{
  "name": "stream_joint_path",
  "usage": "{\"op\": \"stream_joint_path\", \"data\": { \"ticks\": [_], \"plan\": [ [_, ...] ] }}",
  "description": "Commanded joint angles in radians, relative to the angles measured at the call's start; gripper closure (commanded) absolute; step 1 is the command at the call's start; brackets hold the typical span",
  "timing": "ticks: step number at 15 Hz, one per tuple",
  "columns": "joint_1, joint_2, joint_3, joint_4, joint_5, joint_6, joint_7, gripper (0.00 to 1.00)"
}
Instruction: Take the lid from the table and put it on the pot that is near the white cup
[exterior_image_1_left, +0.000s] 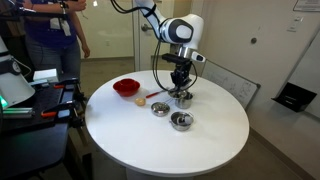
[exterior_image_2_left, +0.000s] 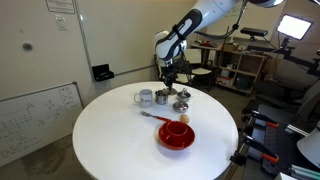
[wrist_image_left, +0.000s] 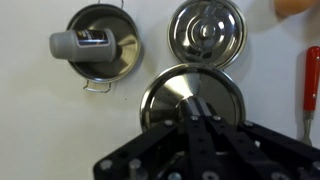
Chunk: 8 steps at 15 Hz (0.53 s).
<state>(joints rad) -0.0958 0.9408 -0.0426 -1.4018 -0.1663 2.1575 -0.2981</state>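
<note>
The lid still hangs short of the pot, so next my gripper will move outward and down over the small steel pot (exterior_image_2_left: 162, 97) by the white cup and let go of the knob.
The round silvery lid (wrist_image_left: 170, 95) fills the middle of the wrist view. My gripper (wrist_image_left: 197, 110) is shut on its centre knob. In both exterior views the gripper (exterior_image_1_left: 182, 92) (exterior_image_2_left: 170, 87) hangs low over the table with the lid (exterior_image_1_left: 184, 99) under it; the lid is held up clear of the table. The small steel pot (wrist_image_left: 105, 55) stands apart from the lid, with a grey bottle with a dark label (wrist_image_left: 78, 43) inside it. The pot (exterior_image_1_left: 181, 121) (exterior_image_2_left: 162, 97) and the bottle (exterior_image_2_left: 145, 97) also show in the exterior views.
Another round steel dish (wrist_image_left: 205, 33) (exterior_image_1_left: 160, 108) lies close to the lid. A red-handled utensil (wrist_image_left: 311, 80) lies beside the lid, and a red bowl (exterior_image_1_left: 127, 88) (exterior_image_2_left: 177, 135) stands further off. The round white table (exterior_image_1_left: 210, 140) carries everything except the lid. A person (exterior_image_1_left: 50, 35) stands behind the table.
</note>
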Motion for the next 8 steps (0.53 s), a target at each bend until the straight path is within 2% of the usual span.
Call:
{"op": "stream_joint_path", "data": {
  "ticks": [1, 8],
  "plan": [
    [0.007, 0.096, 0.003, 0.161, -0.026, -0.052, -0.044, 1.0],
    [0.019, 0.205, 0.002, 0.361, -0.035, -0.173, -0.104, 1.0]
  ]
}}
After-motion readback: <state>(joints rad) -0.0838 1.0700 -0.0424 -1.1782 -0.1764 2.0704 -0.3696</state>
